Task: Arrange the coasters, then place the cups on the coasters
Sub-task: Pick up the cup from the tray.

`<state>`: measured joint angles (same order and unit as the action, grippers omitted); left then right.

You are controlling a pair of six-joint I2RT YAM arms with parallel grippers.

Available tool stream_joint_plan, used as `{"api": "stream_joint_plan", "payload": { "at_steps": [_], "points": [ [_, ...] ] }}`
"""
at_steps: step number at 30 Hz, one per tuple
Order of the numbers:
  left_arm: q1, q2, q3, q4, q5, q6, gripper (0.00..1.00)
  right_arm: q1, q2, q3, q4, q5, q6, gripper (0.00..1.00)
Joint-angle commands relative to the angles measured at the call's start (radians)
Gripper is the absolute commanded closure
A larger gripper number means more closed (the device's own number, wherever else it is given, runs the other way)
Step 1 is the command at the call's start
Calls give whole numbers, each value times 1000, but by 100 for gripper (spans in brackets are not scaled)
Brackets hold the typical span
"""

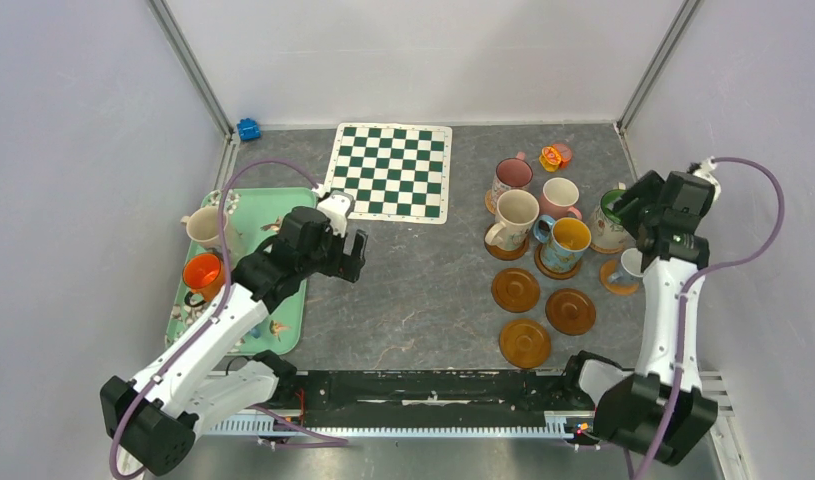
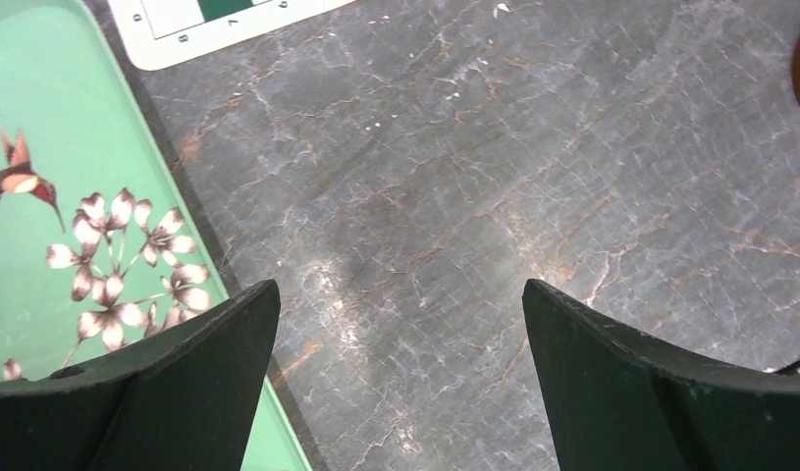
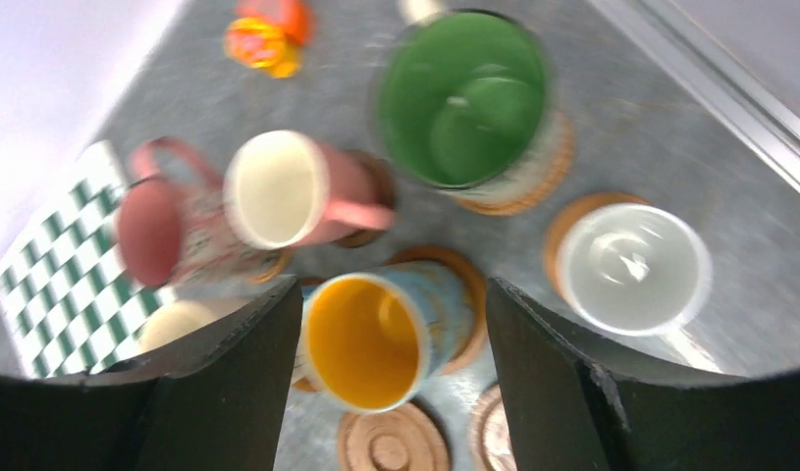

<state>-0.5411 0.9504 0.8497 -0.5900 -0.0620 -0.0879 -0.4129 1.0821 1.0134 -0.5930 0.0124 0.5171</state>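
My left gripper is going over the tray and down onto the cream cup's rim next, since that cup stands to the gripper's left in the top view.
On the right, several cups stand on coasters: a patterned cup [image 1: 511, 176], a pink cup [image 1: 560, 195], a cream cup [image 1: 515, 214], a yellow-lined cup [image 1: 567, 240], a green-lined cup [image 1: 609, 214] and a small white cup [image 1: 628, 267]. Three brown coasters [image 1: 515, 289] [image 1: 570, 311] [image 1: 524, 342] lie bare in front of them. My right gripper [image 1: 631, 212] hangs open above this group; in its wrist view the yellow-lined cup [image 3: 366, 339] shows below, between the fingers [image 3: 229, 373], untouched. My left gripper [image 1: 351, 252] is open over bare table beside the tray, nothing between its fingers [image 2: 209, 373].
The mint-green tray [image 1: 283, 305] at the left holds a cream cup [image 1: 205, 228] and an orange cup [image 1: 201, 272]. A green-and-white chequered mat [image 1: 393, 172] lies at the back. A small orange-yellow toy [image 1: 554, 156] sits behind the cups, a blue toy [image 1: 248, 129] in the back-left corner.
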Motion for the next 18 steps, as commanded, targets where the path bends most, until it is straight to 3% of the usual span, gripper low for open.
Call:
{"api": "stream_joint_plan", "payload": {
  "at_steps": [1,7,11,14,18],
  "points": [
    [-5,-24,14,41,-131,-66,0,115,-125,-11,201,-167,-49,30],
    [1,-20,40,2,-427,-189,0,381,-115,-11,220,-131,-59,35],
    [36,-4,70,-52,-543,-264,0,601,-80,2,224,-51,-102,35],
    [109,7,97,-77,-608,-323,0,742,-68,9,237,12,-116,35],
    [298,51,153,-53,-580,-342,12,922,-52,8,265,56,-109,35]
  ]
}}
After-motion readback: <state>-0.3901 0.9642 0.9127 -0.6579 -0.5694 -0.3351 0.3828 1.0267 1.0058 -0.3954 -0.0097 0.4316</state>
